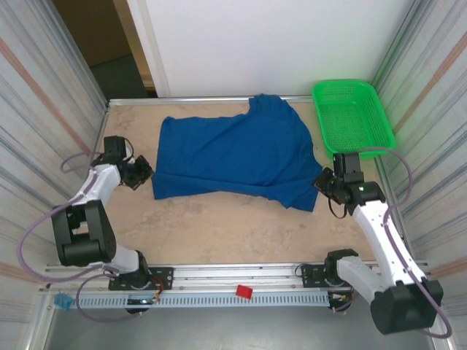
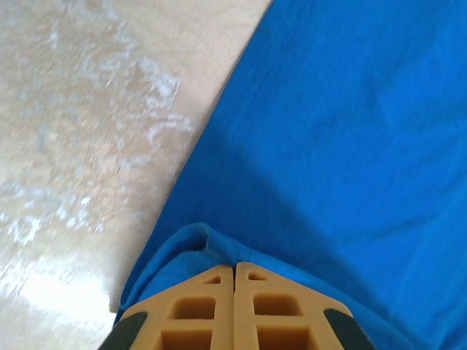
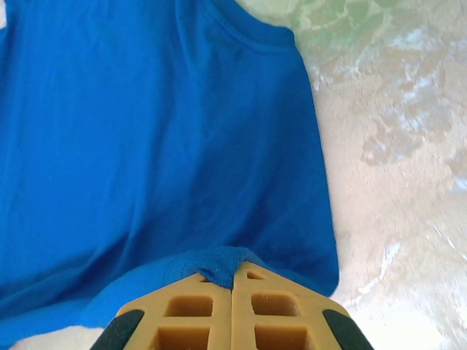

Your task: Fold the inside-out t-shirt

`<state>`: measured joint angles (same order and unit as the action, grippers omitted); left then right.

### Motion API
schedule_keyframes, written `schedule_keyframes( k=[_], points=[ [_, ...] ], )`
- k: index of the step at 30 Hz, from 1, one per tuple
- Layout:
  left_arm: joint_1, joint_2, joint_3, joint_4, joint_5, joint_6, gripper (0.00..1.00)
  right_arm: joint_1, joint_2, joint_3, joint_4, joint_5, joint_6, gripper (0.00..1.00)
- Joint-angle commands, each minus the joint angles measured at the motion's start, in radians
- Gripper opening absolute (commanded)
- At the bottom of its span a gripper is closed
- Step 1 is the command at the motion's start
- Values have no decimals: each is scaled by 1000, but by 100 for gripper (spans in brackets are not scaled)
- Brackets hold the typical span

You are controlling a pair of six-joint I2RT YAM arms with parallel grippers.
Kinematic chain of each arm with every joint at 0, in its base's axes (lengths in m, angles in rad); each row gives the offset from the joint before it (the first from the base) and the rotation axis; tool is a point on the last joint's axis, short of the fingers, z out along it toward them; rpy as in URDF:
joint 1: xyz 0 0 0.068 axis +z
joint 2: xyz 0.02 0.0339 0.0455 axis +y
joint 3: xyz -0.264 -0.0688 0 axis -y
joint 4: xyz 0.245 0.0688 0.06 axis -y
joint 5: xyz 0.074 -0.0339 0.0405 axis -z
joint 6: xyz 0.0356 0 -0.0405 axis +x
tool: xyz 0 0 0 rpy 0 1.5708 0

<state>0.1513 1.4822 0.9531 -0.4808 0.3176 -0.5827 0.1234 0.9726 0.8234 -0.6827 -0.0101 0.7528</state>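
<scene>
My left gripper carries the pinched fold outward over that cloth next and releases it there, since the shirt's body lies flat there.
The inside-out t-shirt [image 1: 233, 153] is royal blue and lies spread across the middle of the table, plain face up, one sleeve bunched toward the back edge. My left gripper [image 1: 143, 175] sits at its near left corner, shut on a pinched fold of the shirt's edge [image 2: 197, 244]. My right gripper [image 1: 322, 182] is at the near right corner, shut on a bunched bit of blue cloth [image 3: 219, 264]. In the left wrist view the shirt [image 2: 343, 131] spreads to the right over bare tabletop. In the right wrist view the shirt [image 3: 146, 124] spreads up and to the left.
A green plastic mesh basket [image 1: 352, 113] stands at the back right corner, close behind my right arm. Corrugated walls close both sides. A metal rail [image 1: 219, 281] runs along the near edge with a small red piece [image 1: 244, 292] on it. Bare tabletop [image 1: 219, 226] lies between shirt and rail.
</scene>
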Motion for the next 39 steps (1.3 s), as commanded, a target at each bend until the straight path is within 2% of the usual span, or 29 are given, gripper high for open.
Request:
schedule_keyframes(
  k=[1,11,20,21,24,25,28,30,34,39],
  points=[
    [8,53,72,17,24,28,0,-28,74,54,89,-55,-63,0],
    [-25,195,225,0,29,57,0,-42,271,147,166,-68,-88,0],
    [-48,362,390,-57,6,78,1,-69,584,349,216,-57,-136,0],
    [-49,374,402,-59,1,79,6,-73,621,376,226,-77,-152,3],
    [-48,391,432,-58,-18,88,29,-77,681,450,217,-110,-194,40],
    [-47,389,440,-62,-23,97,34,-77,670,457,215,-113,-200,49],
    [-45,336,428,-67,-37,111,44,-72,571,429,192,-108,-196,61],
    [-46,271,375,-58,-35,95,47,-67,480,377,160,-100,-178,62],
    [-55,82,160,-20,-34,15,50,-56,291,191,113,-72,-127,62],
    [-65,-69,-80,30,-18,-40,53,-51,139,-13,85,-44,-107,62]
  ],
)
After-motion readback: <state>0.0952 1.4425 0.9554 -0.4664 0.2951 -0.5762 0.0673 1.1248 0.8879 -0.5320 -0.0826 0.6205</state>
